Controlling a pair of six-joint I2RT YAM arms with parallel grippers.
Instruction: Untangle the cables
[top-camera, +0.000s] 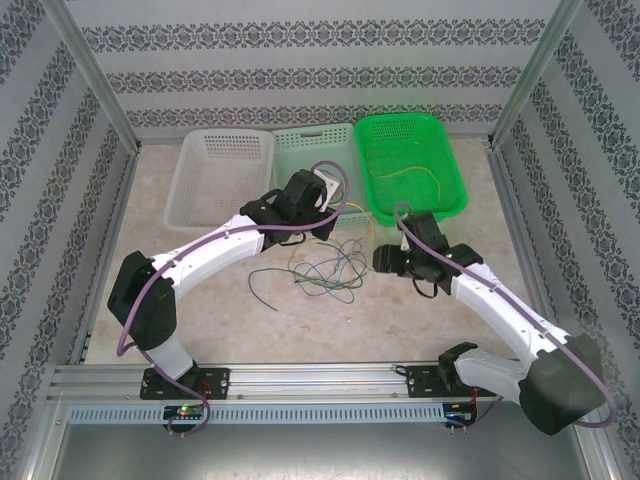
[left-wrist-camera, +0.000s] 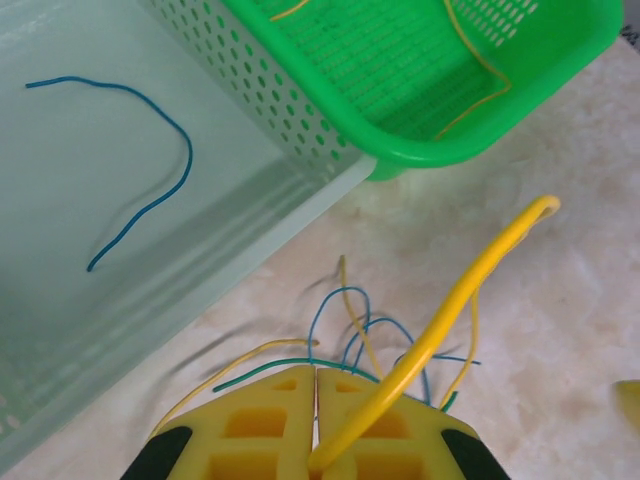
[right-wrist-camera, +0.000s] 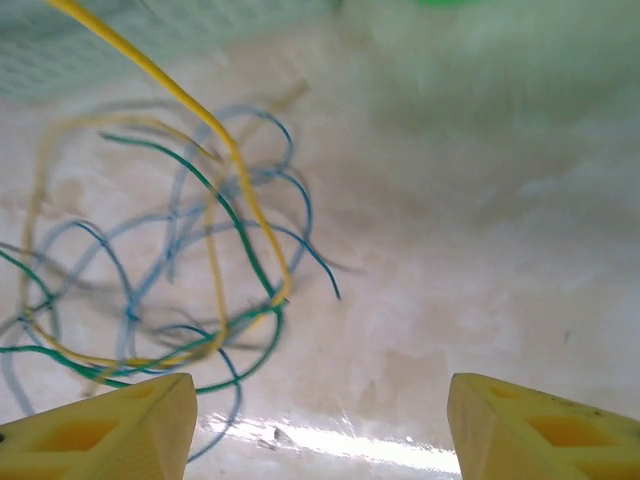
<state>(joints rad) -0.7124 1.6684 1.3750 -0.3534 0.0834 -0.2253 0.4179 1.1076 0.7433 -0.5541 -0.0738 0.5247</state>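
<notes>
I will bring my open right gripper down and across toward the tangle and around the lower part of the yellow cable, as my left gripper holds it raised.
A loose tangle of yellow, blue and dark green cables lies on the table between the arms. My left gripper hangs over its far edge, shut on a yellow cable that arcs up from between the yellow fingers. The rest of the tangle lies just beyond the fingertips of the left gripper. My right gripper is low at the tangle's right side. It is open, with bare table between its fingers and the tangle ahead to the left.
Three baskets line the back: a white one, a pale green one holding a single blue cable, and a bright green one holding yellow cables. Metal frame posts and patterned walls enclose the table.
</notes>
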